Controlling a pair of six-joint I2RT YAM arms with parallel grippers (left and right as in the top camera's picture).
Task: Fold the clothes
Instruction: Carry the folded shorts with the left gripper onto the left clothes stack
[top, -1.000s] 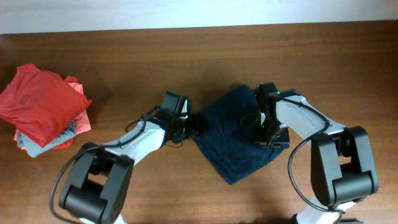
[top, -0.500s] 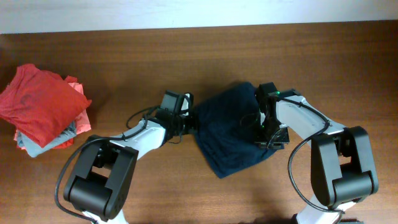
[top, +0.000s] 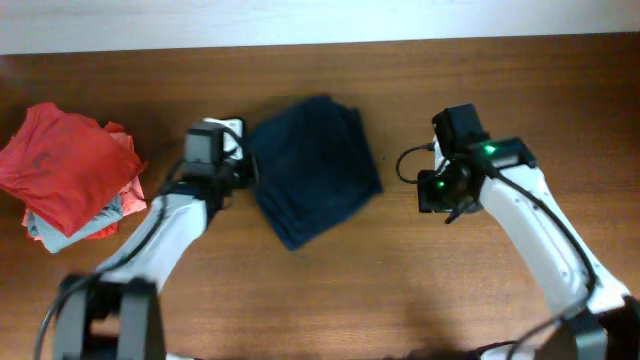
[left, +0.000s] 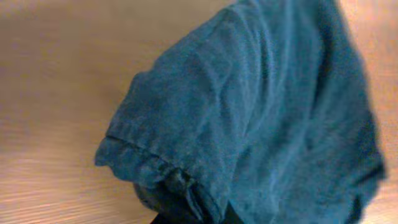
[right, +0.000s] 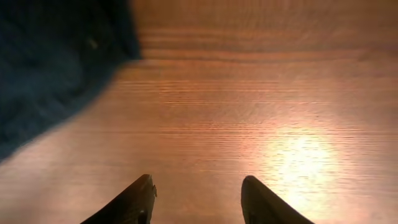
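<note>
My left gripper will carry the garment over and release it onto the red top (top: 68, 165), since the folded stack lies to the gripper's left in the overhead view.
The clothes (top: 312, 165), one dark navy garment, lie folded into a flat, roughly rectangular packet on the wooden table, left of centre. My left gripper (top: 245, 170) is at the packet's left edge, shut on a pinch of the fabric. In the left wrist view the navy cloth (left: 261, 106) fills most of the frame and drapes over the gripper (left: 189, 208), hiding its fingers. My right gripper (top: 432, 192) hangs to the right of the garment, apart from it. In the right wrist view it (right: 198, 193) stands open over bare wood, with only a corner of the garment (right: 56, 68) at upper left.
A stack of folded red, coral and light blue garments (top: 70, 175) sits at the table's left edge, close to my left arm. The table's far edge (top: 400, 42) runs along the top of the overhead view.
My left gripper closed on the garment's edge and dragged the garment leftward across the table. My right gripper let go of the fabric, opened and drew back clear of it.
</note>
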